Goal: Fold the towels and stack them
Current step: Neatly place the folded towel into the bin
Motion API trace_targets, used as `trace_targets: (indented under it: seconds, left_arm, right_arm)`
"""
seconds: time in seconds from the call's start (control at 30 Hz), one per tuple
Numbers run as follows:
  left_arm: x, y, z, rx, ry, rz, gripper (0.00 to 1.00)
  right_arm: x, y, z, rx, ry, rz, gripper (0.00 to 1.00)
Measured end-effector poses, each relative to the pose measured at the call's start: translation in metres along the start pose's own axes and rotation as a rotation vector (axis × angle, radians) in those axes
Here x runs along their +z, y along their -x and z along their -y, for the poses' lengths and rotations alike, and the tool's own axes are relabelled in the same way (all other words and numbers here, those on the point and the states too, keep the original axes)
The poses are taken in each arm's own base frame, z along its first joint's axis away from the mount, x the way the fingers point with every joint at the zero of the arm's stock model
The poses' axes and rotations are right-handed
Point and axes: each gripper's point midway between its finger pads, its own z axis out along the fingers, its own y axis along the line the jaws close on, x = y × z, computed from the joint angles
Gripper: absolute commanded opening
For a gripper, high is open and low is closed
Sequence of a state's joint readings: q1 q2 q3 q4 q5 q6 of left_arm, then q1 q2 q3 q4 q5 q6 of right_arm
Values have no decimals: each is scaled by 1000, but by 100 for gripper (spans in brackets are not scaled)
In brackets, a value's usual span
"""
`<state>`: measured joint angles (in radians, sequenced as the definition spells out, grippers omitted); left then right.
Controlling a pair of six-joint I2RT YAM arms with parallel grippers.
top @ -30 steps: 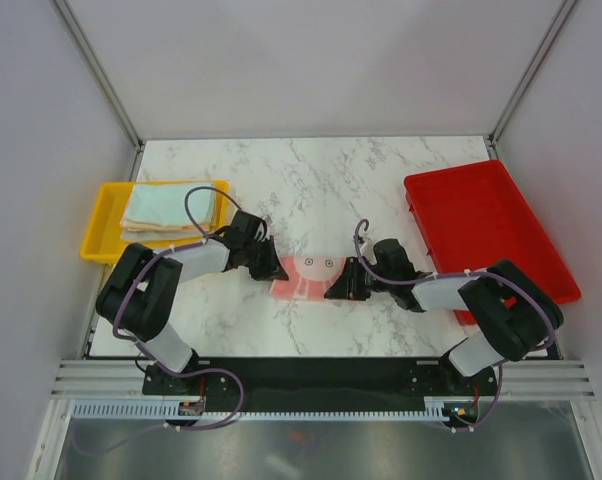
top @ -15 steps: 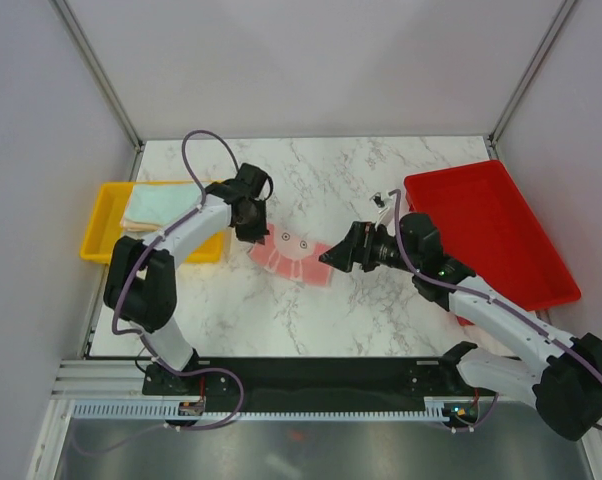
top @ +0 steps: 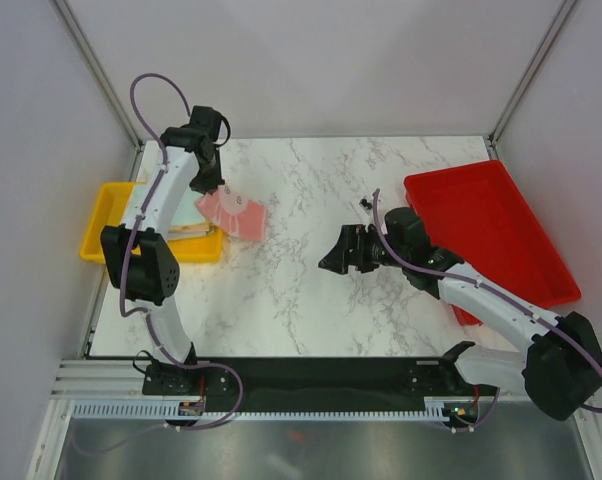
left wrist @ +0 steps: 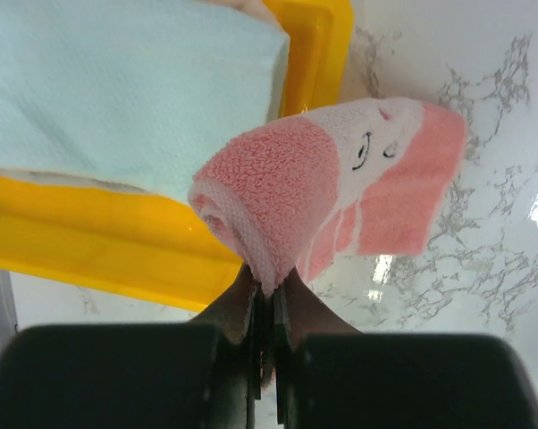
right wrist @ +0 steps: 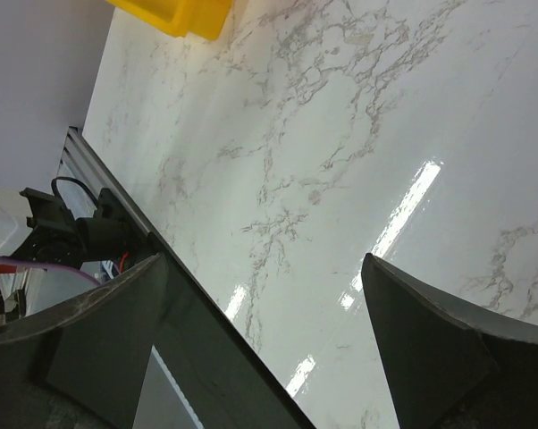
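My left gripper moves across the bin [top: 99, 228] and down to let go next, since the mint green towel [top: 184, 212] lies below and to its left in the top view.
A folded pink patterned towel [top: 234, 213] [left wrist: 332, 192] hangs in the air at the right edge of the yellow bin [top: 99, 228] [left wrist: 117, 246]. My left gripper [top: 209, 185] [left wrist: 267, 290] is shut on its near fold, with the towel drooping away from the jaws. In the bin lies a stack of folded towels with a mint green one [top: 159, 210] [left wrist: 117, 89] on top. My right gripper [top: 333, 262] [right wrist: 264, 268] hovers open over bare marble near the table's middle, nothing between its fingers.
A red tray [top: 486, 225] stands at the right side of the marble table [top: 311, 180]. Grey walls and metal posts close in the back and sides. The black base rail runs along the near edge.
My left arm has carried the pink towel from the table's middle up and left to the yellow bin. My right gripper let go of it, opened wide and rose a little.
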<state>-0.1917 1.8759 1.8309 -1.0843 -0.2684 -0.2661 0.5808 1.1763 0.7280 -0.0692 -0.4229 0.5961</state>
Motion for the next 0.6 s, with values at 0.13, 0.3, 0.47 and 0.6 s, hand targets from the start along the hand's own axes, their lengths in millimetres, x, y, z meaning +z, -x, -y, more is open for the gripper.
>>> trace_targets:
  seconds: [0.13, 0.3, 0.47, 0.6]
  left_arm:
    - [-18, 27, -6, 4, 17, 49, 2]
    - [-28, 34, -21, 25, 72, 41, 2]
    - [-32, 30, -44, 31, 121, 3, 2]
    - [-38, 38, -64, 0, 135, 16, 2]
  right_arm:
    - [6, 2, 4, -17, -13, -14, 98]
    - [10, 1, 8, -30, -23, -23, 98]
    - [12, 1, 10, -33, -33, -30, 98]
    - [13, 5, 9, -36, -33, -25, 98]
